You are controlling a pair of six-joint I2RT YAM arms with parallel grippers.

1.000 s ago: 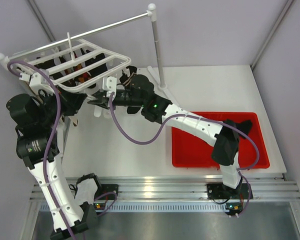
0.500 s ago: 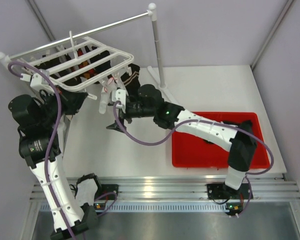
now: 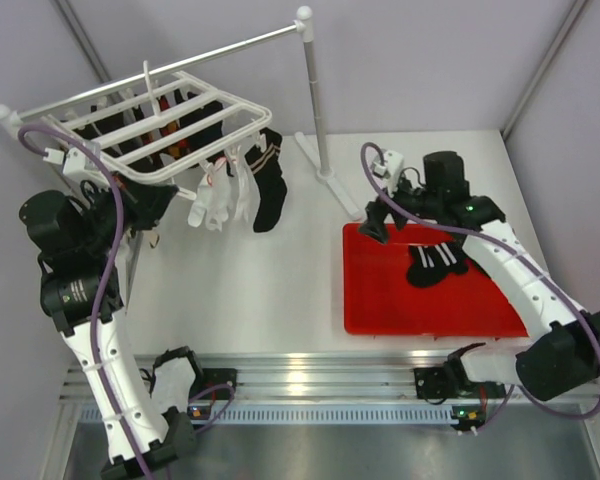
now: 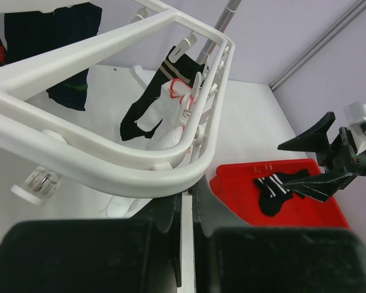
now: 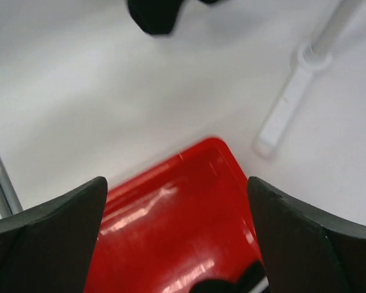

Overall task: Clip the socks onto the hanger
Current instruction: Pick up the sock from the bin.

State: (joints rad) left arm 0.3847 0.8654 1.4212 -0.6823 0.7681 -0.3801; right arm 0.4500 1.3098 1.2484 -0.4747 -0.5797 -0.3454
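Observation:
Next, the right gripper goes to the right in the top view first, then down, to get onto the black sock's striped cuff.
The white hanger [image 3: 185, 118] is tilted at the back left, and my left gripper [image 4: 188, 195] is shut on its near rim [image 4: 140, 174]. From a clip at its right edge hangs one black sock [image 3: 270, 192] [image 4: 147, 105]. Another black sock with white stripes [image 3: 435, 263] [image 4: 279, 186] lies in the red tray [image 3: 380, 310]. Above the tray's far left corner, my right gripper [image 3: 380, 218] [image 5: 177, 189] is open and holds nothing. That sock [image 5: 232, 285] shows just at the bottom edge of the right wrist view.
White socks [image 3: 215, 200] hang beside the clipped black one. Dark and patterned socks [image 3: 160, 135] hang under the slats. The grey rail stand [image 3: 311, 95] rises behind the tray, its foot [image 5: 287, 110] on the table.
My right gripper opened, left the black sock hanging from the hanger's clip, and swung right to the red tray. The hanger shifted slightly in my left gripper.

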